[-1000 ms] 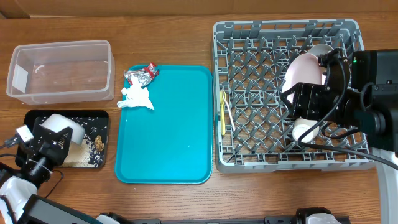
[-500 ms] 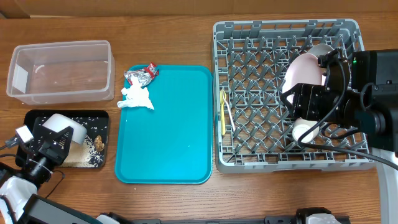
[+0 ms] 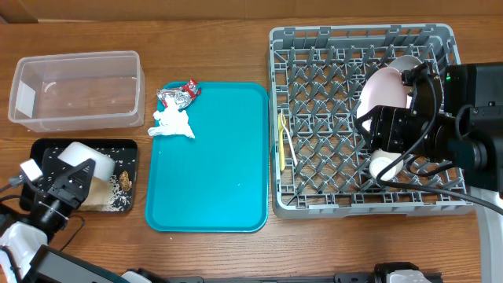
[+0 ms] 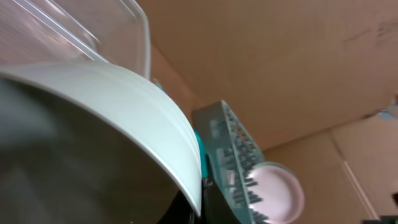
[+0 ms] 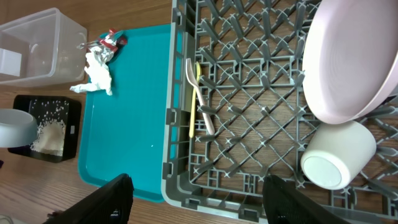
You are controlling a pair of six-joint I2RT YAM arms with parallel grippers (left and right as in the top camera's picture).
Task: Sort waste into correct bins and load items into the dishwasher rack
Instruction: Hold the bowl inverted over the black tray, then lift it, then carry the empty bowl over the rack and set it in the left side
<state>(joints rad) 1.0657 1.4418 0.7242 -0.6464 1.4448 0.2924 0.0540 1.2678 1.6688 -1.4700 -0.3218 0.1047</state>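
The bowl [image 3: 78, 156] goes right in the overhead view next, onto the rack's empty wires beyond the fork, and my left gripper releases the bowl's rim.
My left gripper [image 3: 69, 179] is shut on the rim of a pale bowl [image 3: 78, 156] and holds it tilted over the black tray [image 3: 47, 148], which contains rice [image 3: 100, 196] and a brown scrap [image 3: 124, 179]. The bowl's rim fills the left wrist view [image 4: 143, 106]. The foil wrapper [image 3: 179, 93] and the napkin [image 3: 173, 122] lie on the teal tray's far left corner. The clear tub [image 3: 75, 90] has nothing in it. The grey rack [image 3: 314, 47] holds the pink plate [image 3: 383, 90], a whitish plate [image 3: 409, 64], the cup [image 3: 385, 165], the yellow spoon [image 3: 281, 145] and the fork [image 3: 288, 141]. My right gripper [image 5: 205, 199] is open over the rack.
The teal tray [image 3: 212, 165] lies between the bins and the rack, otherwise bare. The right arm's body [image 3: 471, 126] covers the rack's right side. Bare wood table runs along the front edge.
My left gripper has turned slightly with the bowl over the black tray. The right arm has not moved.
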